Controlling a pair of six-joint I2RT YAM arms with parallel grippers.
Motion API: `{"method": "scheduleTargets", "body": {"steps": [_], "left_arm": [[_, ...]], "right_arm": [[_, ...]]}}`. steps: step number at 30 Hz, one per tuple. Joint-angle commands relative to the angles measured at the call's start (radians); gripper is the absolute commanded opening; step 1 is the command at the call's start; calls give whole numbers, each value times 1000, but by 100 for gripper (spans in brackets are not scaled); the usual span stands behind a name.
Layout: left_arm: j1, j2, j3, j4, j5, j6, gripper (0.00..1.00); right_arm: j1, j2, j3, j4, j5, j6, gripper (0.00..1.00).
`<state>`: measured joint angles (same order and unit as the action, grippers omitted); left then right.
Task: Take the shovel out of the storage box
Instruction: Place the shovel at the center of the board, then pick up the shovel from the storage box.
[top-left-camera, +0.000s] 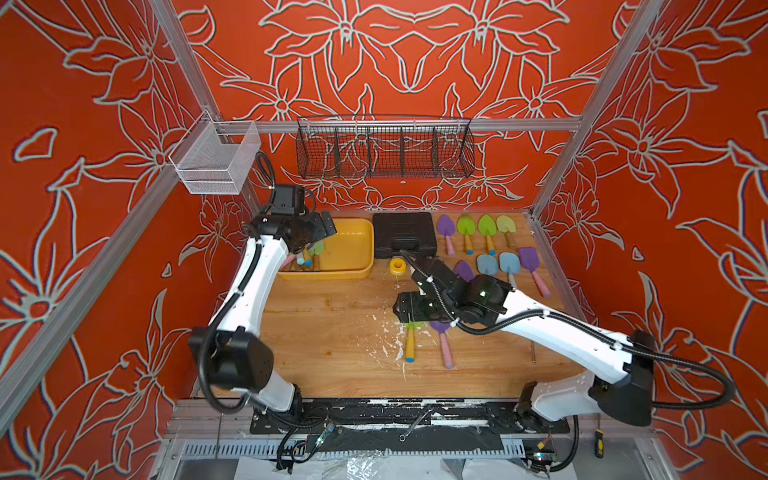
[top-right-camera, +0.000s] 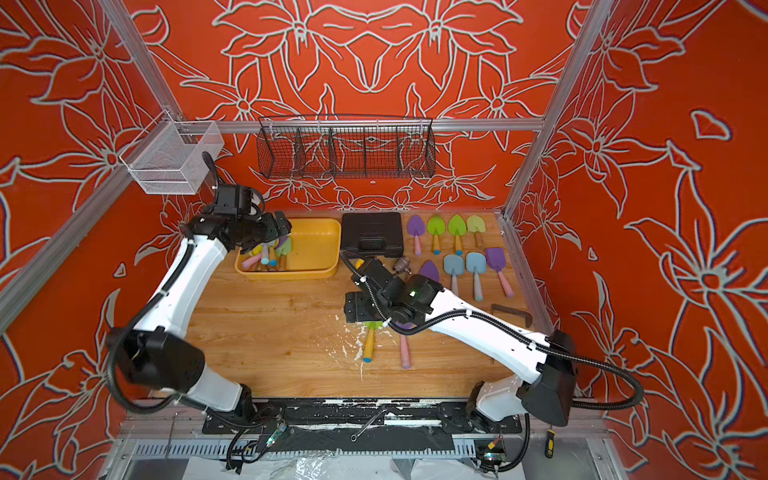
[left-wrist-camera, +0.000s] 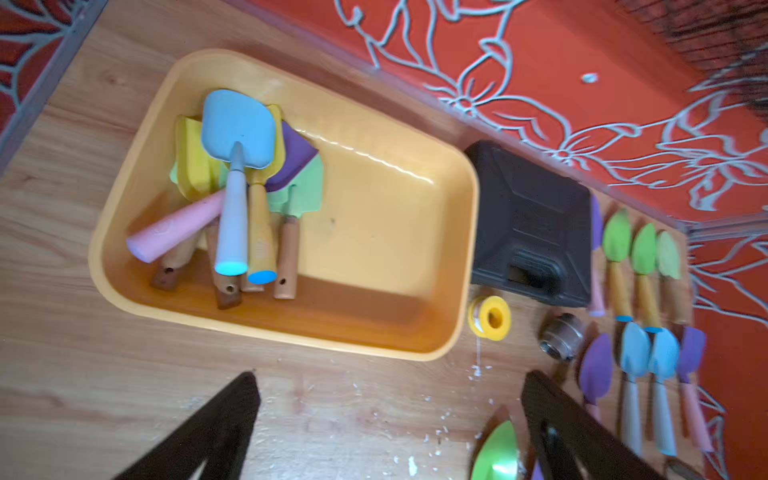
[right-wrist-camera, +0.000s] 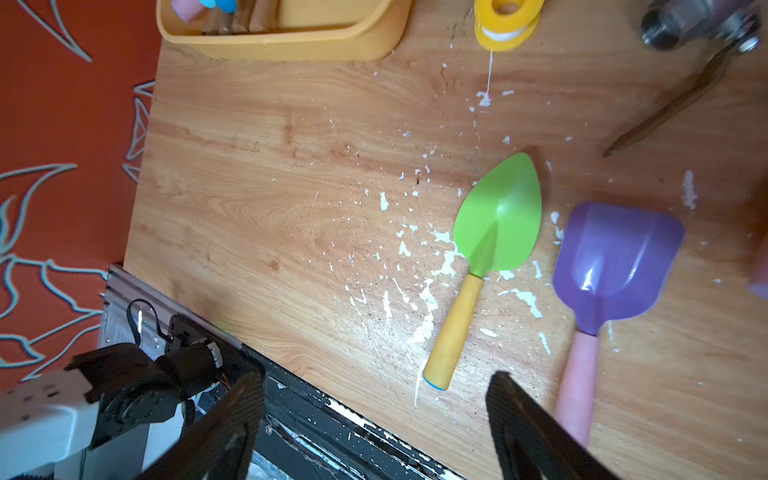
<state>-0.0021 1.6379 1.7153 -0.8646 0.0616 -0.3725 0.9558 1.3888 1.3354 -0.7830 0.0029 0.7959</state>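
Note:
My left gripper should go down into the yellow storage box (left-wrist-camera: 465, 257) next and onto the pale handle of the blue-bladed shovel (left-wrist-camera: 234, 224), because it lies uncovered on top of the pile.
The yellow storage box (top-left-camera: 353, 249) (left-wrist-camera: 465, 257) stands at the table's back left. Several shovels lie piled at its left end, a blue-bladed one (left-wrist-camera: 239, 129) on top beside a pink handle (left-wrist-camera: 178, 228). My left gripper (top-left-camera: 316, 230) (left-wrist-camera: 390, 376) hovers above that end, open and empty. My right gripper (top-left-camera: 405, 311) (right-wrist-camera: 376, 378) hangs open over mid-table, holding nothing. Just below it on the wood lie a green shovel (right-wrist-camera: 494, 224) (top-left-camera: 410, 345) with a yellow handle and a purple shovel (right-wrist-camera: 615, 257) (top-left-camera: 444, 349) with a pink handle.
A black tool case (top-left-camera: 404, 235) sits right of the box. Two rows of shovels (top-left-camera: 478, 232) fill the back right. A yellow tape roll (top-left-camera: 397, 266) and a metal chuck (left-wrist-camera: 561, 336) lie near the case. Wire baskets (top-left-camera: 384, 151) hang on the back rail.

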Motion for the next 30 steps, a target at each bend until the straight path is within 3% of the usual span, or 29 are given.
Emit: {"method": "scheduleTargets", "body": {"steps": [1,16,20,30], "left_arm": [[50,145,127,-212,-64,96,92],[103,685,668,-430,-240,145,53],[110,723,673,-447,-282,142,46],[128,752,600,-421,-260,176,37]], "right_arm": [[-45,23,6,-77,-31,-94,86],[-103,-14,-49,-38,-136,-131,87],[-110,-33,-70,-44,-139,-128,87],[-128,-82,-132,-29,-136,-87,87]]}}
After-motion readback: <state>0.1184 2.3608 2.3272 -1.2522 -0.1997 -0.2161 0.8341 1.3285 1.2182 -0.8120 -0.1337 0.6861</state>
